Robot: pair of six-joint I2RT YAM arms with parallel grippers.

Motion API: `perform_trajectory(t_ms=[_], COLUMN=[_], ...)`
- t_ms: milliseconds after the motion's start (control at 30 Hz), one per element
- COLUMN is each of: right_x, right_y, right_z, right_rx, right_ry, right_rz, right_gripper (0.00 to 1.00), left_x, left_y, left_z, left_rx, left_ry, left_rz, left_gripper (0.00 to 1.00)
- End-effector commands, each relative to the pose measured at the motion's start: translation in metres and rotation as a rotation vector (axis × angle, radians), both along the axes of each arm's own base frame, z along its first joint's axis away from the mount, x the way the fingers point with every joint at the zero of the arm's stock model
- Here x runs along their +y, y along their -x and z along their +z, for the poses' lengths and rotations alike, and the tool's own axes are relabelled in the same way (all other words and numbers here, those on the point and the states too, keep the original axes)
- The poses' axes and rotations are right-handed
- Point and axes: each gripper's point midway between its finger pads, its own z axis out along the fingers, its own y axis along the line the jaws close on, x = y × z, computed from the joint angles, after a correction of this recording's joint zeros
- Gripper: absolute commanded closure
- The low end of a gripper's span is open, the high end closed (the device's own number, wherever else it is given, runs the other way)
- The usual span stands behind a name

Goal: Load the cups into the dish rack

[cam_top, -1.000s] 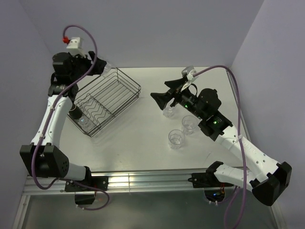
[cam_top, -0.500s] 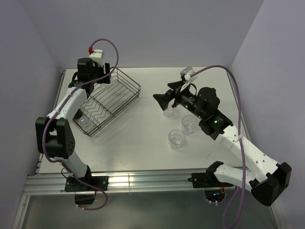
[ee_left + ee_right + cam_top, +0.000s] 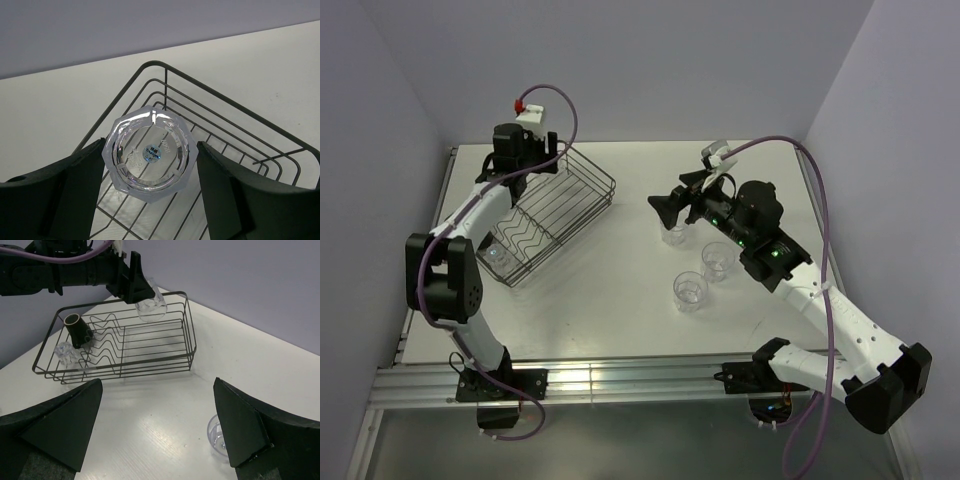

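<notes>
My left gripper holds the clear ribbed cup above the rack's bottom wires, so next it will lower the cup into the rack's empty far corner point(image 3: 563, 178) and release it on them.
My left gripper point(image 3: 546, 162) hangs over the far corner of the black wire dish rack point(image 3: 611, 187), shut on a clear ribbed cup point(image 3: 147, 152) whose base with a round sticker faces the left wrist camera. From the right wrist the same cup point(image 3: 151, 307) shows just above the rack's rim point(image 3: 188, 315). At the rack's near end stand a dark brown mug point(image 3: 77, 330) and a clear cup point(image 3: 64, 352). My right gripper point(image 3: 672, 205) is open above the table, over one cup point(image 3: 673, 236). Two further cups point(image 3: 720, 260) point(image 3: 689, 290) stand on the table.
The white table point(image 3: 610, 290) is walled by pale lavender panels at the back and both sides. In the right wrist view a cup point(image 3: 216, 436) is partly hidden behind my right finger. An aluminium rail point(image 3: 620, 380) runs along the near edge.
My left arm came down over the rack's far corner, carrying the clear cup. My right gripper drifted slightly right and stayed open.
</notes>
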Motion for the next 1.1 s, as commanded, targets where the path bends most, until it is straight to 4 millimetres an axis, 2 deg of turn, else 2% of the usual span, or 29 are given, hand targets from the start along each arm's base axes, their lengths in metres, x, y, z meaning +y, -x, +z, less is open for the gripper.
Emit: perform_trajectory(t_ms=[0,467,1067], right_x=[-0.006,-0.009,-0.009], right_y=[0.001,-0.003,-0.007], right_z=[0.020,0.016,0.012], right_rx=[-0.051,-0.041,-0.031], right_ry=[-0.019,-0.021,-0.023], right_rz=[-0.012,-0.016,-0.016], right_gripper=[0.00,0.00,0.00], left_x=[-0.009,-0.017,-0.021], left_y=[-0.016,-0.033,-0.050], left_z=[0.018,-0.015,-0.036], left_rx=[-0.094,-0.044,-0.012], left_ry=[0.015,0.002,-0.005], left_rz=[-0.001,0.000,-0.002], left_gripper=[1.00,1.00,0.99])
